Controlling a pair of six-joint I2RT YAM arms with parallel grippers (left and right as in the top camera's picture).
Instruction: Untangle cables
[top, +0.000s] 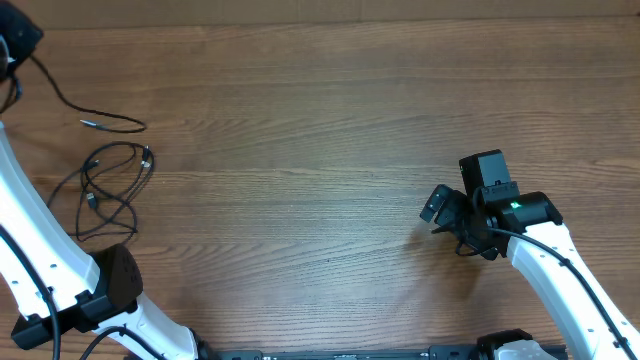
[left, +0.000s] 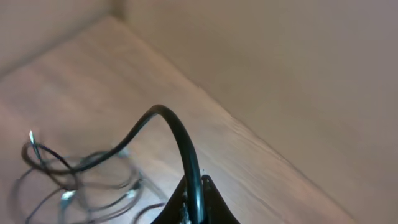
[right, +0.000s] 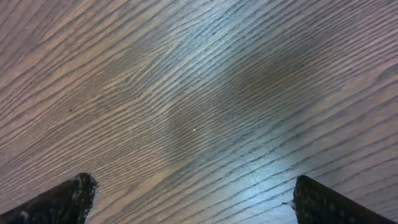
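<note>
The left gripper draws back toward the loose loops nearer my base next and releases the black cable with the silver tip, because the wall is close beyond the gripper.
Two thin black cables lie at the table's left side. One cable (top: 140, 124) runs from my left gripper (top: 18, 45) at the far left corner across the wood to a silver tip. The other cable (top: 147, 157) lies in loose loops nearer the front, apart from the first. In the left wrist view my left gripper (left: 196, 182) is shut on the black cable (left: 163, 113), which arcs up and left, down toward the blurred loops (left: 81, 165). My right gripper (top: 450, 222) is open and empty low over bare wood at the right, its fingertips (right: 193, 193) wide apart.
The wooden table's (top: 320, 120) far edge meets a beige wall (left: 298, 62) close behind my left gripper. The white left arm (top: 40, 240) runs along the left edge beside the looped cable. The right arm's own thick black wire (top: 560, 255) runs along it.
</note>
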